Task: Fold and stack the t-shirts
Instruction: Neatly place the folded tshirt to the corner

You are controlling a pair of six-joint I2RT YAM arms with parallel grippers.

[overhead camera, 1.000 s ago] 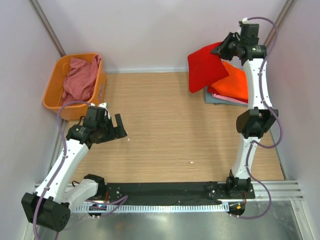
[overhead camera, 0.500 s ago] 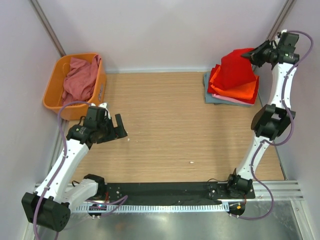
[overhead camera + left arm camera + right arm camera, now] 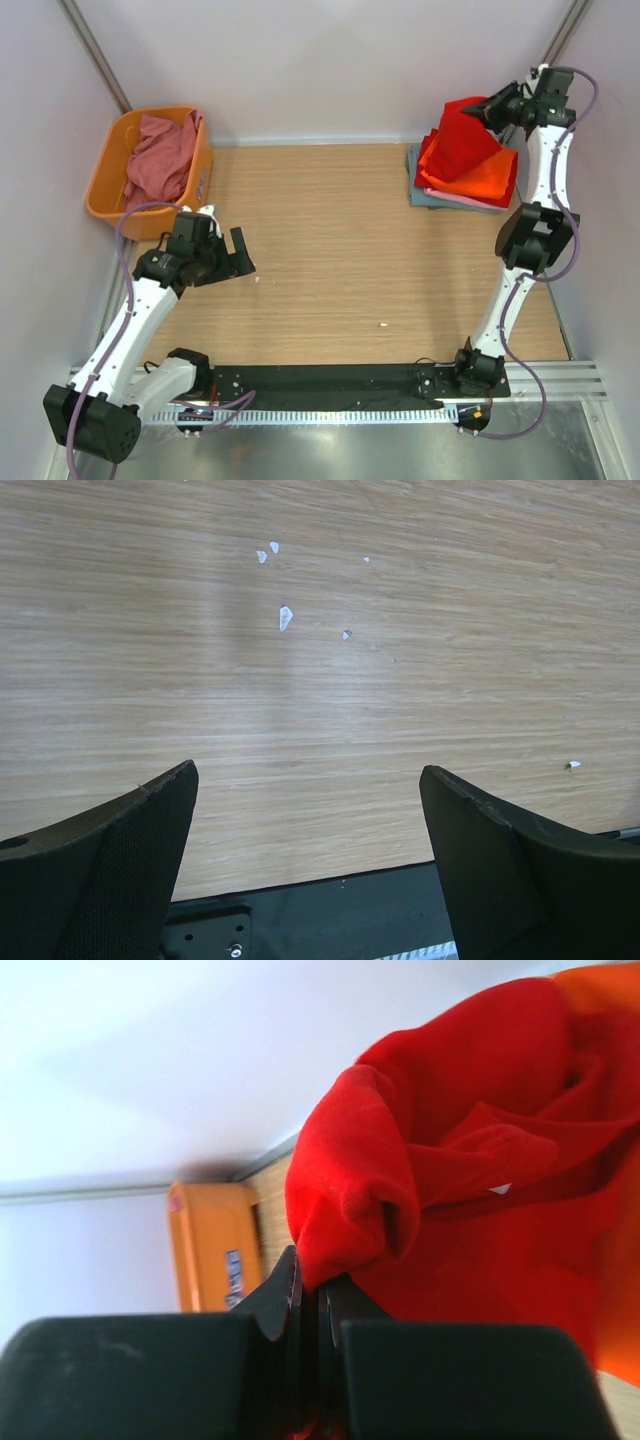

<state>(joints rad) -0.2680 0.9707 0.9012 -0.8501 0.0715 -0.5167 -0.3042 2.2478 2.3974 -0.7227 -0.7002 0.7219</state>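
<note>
I will move my right gripper to the right in the top view, back and down over the orange t-shirt (image 3: 488,178) (image 3: 622,1270), since it is still bare beside the raised red t-shirt.
My right gripper (image 3: 492,107) is shut on a fold of the bright red t-shirt (image 3: 464,142) and holds it up over the stack at the back right. In the right wrist view the red cloth (image 3: 460,1170) bunches out of the closed jaws. Under it lie an orange t-shirt (image 3: 488,178), a pink one (image 3: 470,203) and a grey-blue one (image 3: 416,190), folded flat. A dusty rose t-shirt (image 3: 158,158) lies crumpled in the orange basket (image 3: 105,190). My left gripper (image 3: 238,255) is open and empty above bare wood (image 3: 320,680).
The orange basket stands at the back left against the wall. Small white specks (image 3: 285,618) lie on the wooden table. A black base rail (image 3: 330,385) runs along the near edge. Grey walls close in the left, back and right sides.
My right gripper has carried the red t-shirt from left of the stack to over it, then shifted slightly left and down. The left arm has not moved.
</note>
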